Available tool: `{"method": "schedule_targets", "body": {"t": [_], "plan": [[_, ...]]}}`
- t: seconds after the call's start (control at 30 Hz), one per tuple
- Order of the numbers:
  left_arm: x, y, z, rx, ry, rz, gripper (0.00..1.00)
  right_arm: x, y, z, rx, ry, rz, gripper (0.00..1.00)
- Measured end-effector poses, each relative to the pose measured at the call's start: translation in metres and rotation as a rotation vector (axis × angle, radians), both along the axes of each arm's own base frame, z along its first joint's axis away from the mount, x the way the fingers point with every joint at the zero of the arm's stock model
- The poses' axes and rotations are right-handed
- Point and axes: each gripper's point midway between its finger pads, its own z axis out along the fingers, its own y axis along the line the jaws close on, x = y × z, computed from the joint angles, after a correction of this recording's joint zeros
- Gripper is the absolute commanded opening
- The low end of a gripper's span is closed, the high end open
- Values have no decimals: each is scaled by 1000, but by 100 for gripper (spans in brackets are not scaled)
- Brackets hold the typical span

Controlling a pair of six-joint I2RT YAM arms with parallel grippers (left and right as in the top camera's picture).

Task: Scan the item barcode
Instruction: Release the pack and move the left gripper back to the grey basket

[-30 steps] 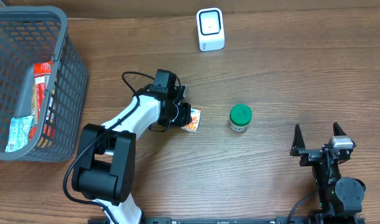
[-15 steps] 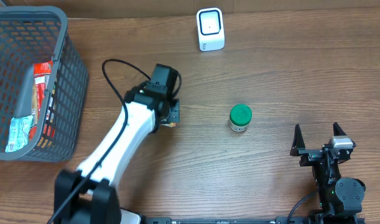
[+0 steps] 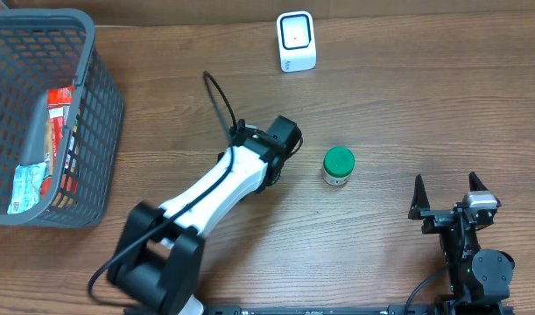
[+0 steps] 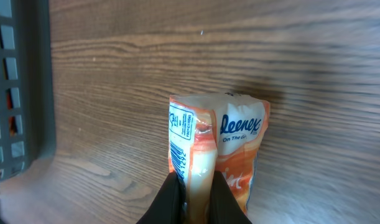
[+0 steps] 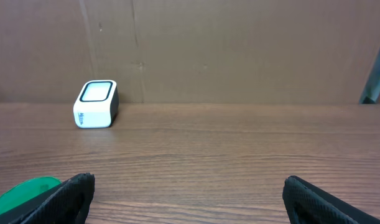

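Observation:
The tabletop is clear around the pack. My left gripper should next go down toward the bare wood beneath the pack and let go of its near edge there.
The item is an orange Kleenex tissue pack [image 4: 230, 140] with a barcode [image 4: 179, 143] printed down its left side. My left gripper [image 4: 196, 190] is shut on the pack's lower end and holds it above the wooden table. From overhead the left gripper [image 3: 283, 144] is near the table's middle, and the pack is hidden under the wrist. The white scanner [image 3: 296, 41] stands at the far edge, beyond the gripper and slightly to its right. My right gripper [image 3: 447, 194] rests open and empty at the front right, well away from all of this.
A green-lidded jar [image 3: 338, 165] stands just right of the left gripper. A grey basket [image 3: 48, 114] holding several packets fills the far left; its wall [image 4: 22, 93] also shows in the left wrist view. The right wrist view shows the scanner [image 5: 95, 104] and the jar's lid [image 5: 22, 190].
The left arm rose a little and shifted a short way over the table with the tissue pack in its grip. The right arm has not moved.

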Motion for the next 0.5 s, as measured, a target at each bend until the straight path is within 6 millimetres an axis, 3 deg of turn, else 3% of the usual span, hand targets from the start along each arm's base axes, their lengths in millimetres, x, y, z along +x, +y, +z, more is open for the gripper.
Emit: {"method": "schedule_targets", "body": {"t": [0.23, 0.43, 0.5], "plan": [[-2, 3, -29, 80, 51, 8, 4, 0, 0, 0, 0, 0, 0, 100], [-1, 1, -23, 93, 54, 4, 6, 0, 0, 0, 0, 0, 0, 100], [2, -1, -16, 91, 50, 6, 15, 0, 0, 0, 0, 0, 0, 100]]}}
